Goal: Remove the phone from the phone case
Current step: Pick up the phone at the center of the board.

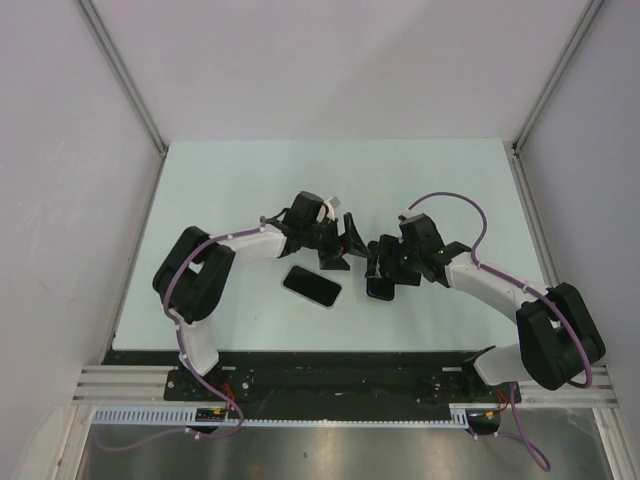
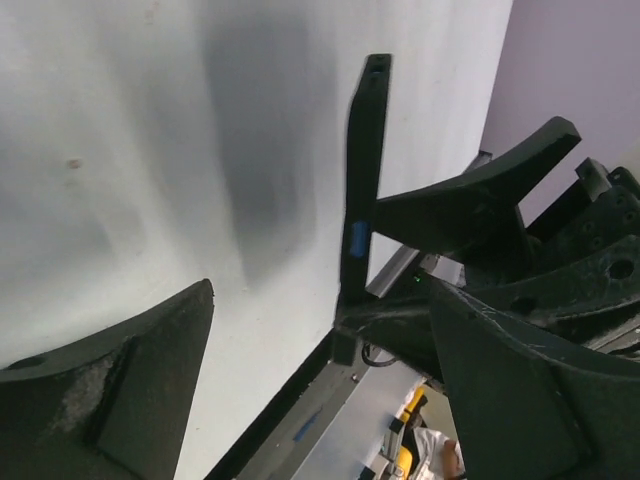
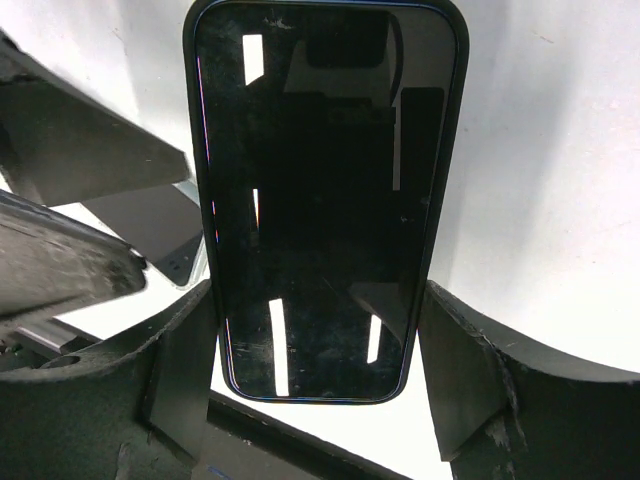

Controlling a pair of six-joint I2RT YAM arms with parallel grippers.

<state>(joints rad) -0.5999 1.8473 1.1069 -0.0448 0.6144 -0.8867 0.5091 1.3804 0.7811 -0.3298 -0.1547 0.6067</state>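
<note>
The long edge of the held phone faces the open fingers of my left gripper, to the right of that gripper in the top view. I will slide my left gripper that way around the phone's long edge.
My right gripper [image 1: 381, 272] [image 3: 318, 365] is shut on the lower end of a black glossy phone [image 3: 325, 190], one finger on each long edge, holding it off the white table [image 1: 250, 190]. I cannot tell whether its dark rim is a case. The phone shows edge-on as a thin black strip [image 2: 363, 170] in the left wrist view. A second black phone-shaped slab [image 1: 312, 286] lies flat on the table just left of it, and whether it is the case I cannot tell. My left gripper [image 1: 340, 250] [image 2: 320, 400] is open and empty, close beside the held phone.
Grey walls with metal corner posts [image 1: 125, 75] enclose the table on three sides. The black base rail [image 1: 320, 380] runs along the near edge. A purple cable [image 1: 465, 215] loops over the right arm.
</note>
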